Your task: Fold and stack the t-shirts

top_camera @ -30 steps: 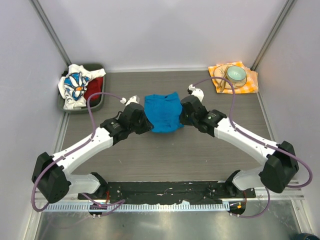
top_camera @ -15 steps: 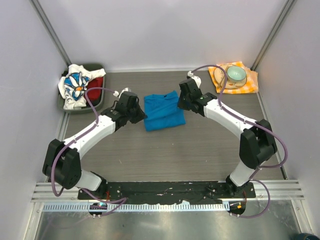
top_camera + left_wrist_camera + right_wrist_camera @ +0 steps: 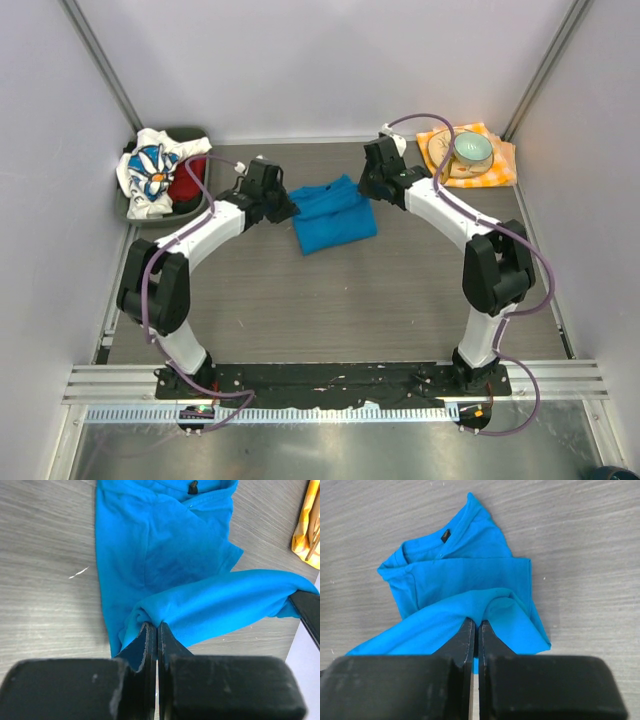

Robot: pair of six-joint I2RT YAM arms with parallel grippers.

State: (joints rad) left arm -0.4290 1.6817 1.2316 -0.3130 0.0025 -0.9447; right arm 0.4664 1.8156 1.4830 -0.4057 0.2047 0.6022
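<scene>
My right gripper carries the t-shirt's held edge outward next, lowers it and releases it at the t-shirt's flat shoulder (image 3: 346,184) (image 3: 479,534) beside the collar, which lies outward and below.
The bright blue t-shirt (image 3: 335,218) lies partly folded on the table's far middle. My left gripper (image 3: 283,207) is shut on its left edge, and the pinched fold shows in the left wrist view (image 3: 156,625). My right gripper (image 3: 364,190) is shut on its right edge (image 3: 476,621). The held edge hangs stretched between the two grippers, above the collar part (image 3: 445,535) that lies flat. The daisy-print t-shirt (image 3: 148,170) and the red t-shirt (image 3: 187,183) lie crumpled in the bin at far left.
A dark green bin (image 3: 135,213) stands at the far left corner. An orange checked napkin (image 3: 502,162) with a pale green bowl (image 3: 472,148) on it lies at far right, close to the right arm. Walls enclose the back and sides.
Both grippers have moved toward the far wall with the blue shirt's near edge held, carrying it back over the rest of the shirt. The arms are stretched out further.
</scene>
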